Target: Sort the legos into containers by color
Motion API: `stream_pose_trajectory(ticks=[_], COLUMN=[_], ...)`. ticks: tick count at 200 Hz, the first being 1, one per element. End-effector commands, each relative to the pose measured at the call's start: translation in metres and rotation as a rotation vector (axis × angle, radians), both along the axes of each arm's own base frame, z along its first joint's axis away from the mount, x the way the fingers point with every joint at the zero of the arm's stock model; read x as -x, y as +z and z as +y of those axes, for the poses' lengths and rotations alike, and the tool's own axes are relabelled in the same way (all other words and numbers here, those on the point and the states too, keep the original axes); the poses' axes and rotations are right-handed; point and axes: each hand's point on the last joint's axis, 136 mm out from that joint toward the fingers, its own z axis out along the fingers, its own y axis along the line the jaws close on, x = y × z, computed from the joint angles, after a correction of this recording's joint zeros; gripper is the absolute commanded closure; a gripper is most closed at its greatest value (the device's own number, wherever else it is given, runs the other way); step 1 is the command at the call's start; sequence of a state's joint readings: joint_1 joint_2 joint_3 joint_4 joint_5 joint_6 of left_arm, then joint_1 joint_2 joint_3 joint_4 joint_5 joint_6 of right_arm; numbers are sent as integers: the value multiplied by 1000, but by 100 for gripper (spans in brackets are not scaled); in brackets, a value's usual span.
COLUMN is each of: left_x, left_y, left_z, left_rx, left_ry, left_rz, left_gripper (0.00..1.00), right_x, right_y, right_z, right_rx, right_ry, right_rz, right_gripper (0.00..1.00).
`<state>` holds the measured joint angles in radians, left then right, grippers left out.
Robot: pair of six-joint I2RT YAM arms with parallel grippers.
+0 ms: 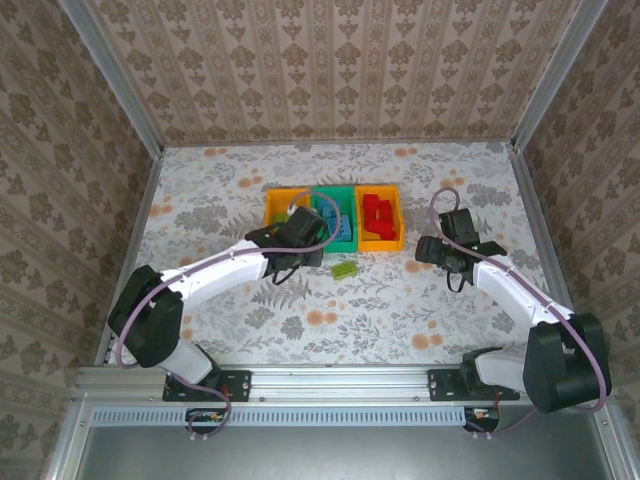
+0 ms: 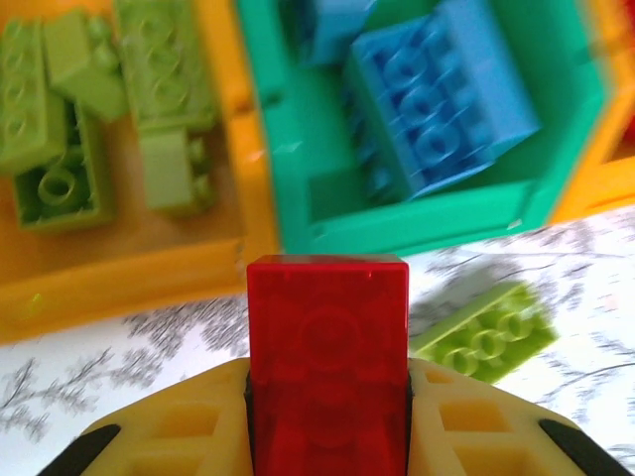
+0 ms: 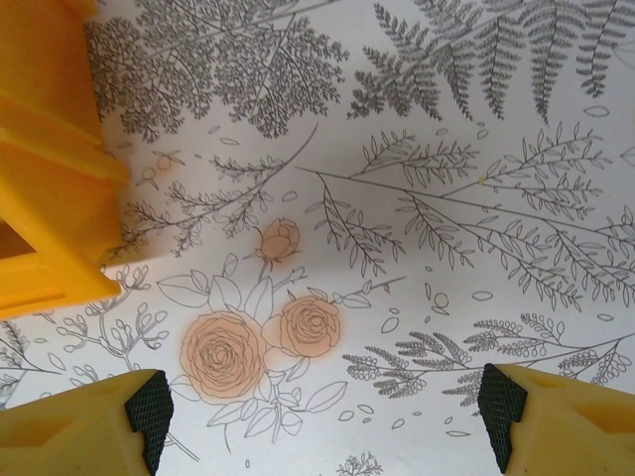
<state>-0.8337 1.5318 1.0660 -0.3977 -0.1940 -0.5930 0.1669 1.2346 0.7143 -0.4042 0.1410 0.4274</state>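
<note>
My left gripper should swing outward across the green bin (image 2: pixel 397 223) next and release the red lego, as the red legos' orange bin is outward beyond it.
My left gripper (image 2: pixel 327 407) is shut on a red lego (image 2: pixel 327 337) that stands up between its yellow fingers. It hovers just in front of the containers, near the wall between the left orange bin (image 2: pixel 119 283) and the green middle bin (image 2: pixel 397 223). Light green legos (image 2: pixel 99 109) lie in the left orange bin and blue legos (image 2: pixel 437 99) in the green bin. Red legos (image 1: pixel 377 212) fill the right orange bin (image 1: pixel 381 241). One light green lego (image 2: pixel 486 332) lies loose on the table in front of the bins. My right gripper (image 3: pixel 325 421) is open over bare table, right of the bins.
The floral table cover (image 1: pixel 400 300) spreads around the bins. A corner of the right orange bin (image 3: pixel 50 198) sits to the left of my right gripper. Patterned walls (image 1: pixel 330 70) close off the back and both sides.
</note>
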Motion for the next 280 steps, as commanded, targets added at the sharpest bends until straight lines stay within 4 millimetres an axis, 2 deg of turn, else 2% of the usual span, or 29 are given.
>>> stream_pose_trajectory(ticks=[1, 41, 64, 84, 121, 155, 198, 280], left_x=[-9, -25, -33, -40, -60, -82, -101, -117], left_y=[23, 53, 61, 58, 47, 29, 26, 17], left_z=[-27, -86, -121, -145, -170, -179, -180, -184], left_rx=[54, 158, 220, 258, 288, 324, 375, 450], left_ry=[-70, -195, -267, -309, -343, -334, -307, -274], left_rz=[-45, -92, -97, -79, -63, -22, -11, 41], left_gripper=[79, 77, 77, 77, 76, 76, 74, 68], right_x=[3, 7, 9, 8, 8, 10, 15, 15], right_y=[-3, -11, -13, -12, -12, -15, -20, -22], right_z=[3, 6, 8, 10, 14, 18, 20, 30], right_rx=[-38, -63, -75, -87, -115, -135, -146, -198], right_ry=[-12, -9, -7, -9, -7, 7, 22, 44], right_rz=[-8, 5, 9, 5, 0, 8, 18, 20], right_gripper=[16, 16, 16, 17, 17, 18, 18, 18])
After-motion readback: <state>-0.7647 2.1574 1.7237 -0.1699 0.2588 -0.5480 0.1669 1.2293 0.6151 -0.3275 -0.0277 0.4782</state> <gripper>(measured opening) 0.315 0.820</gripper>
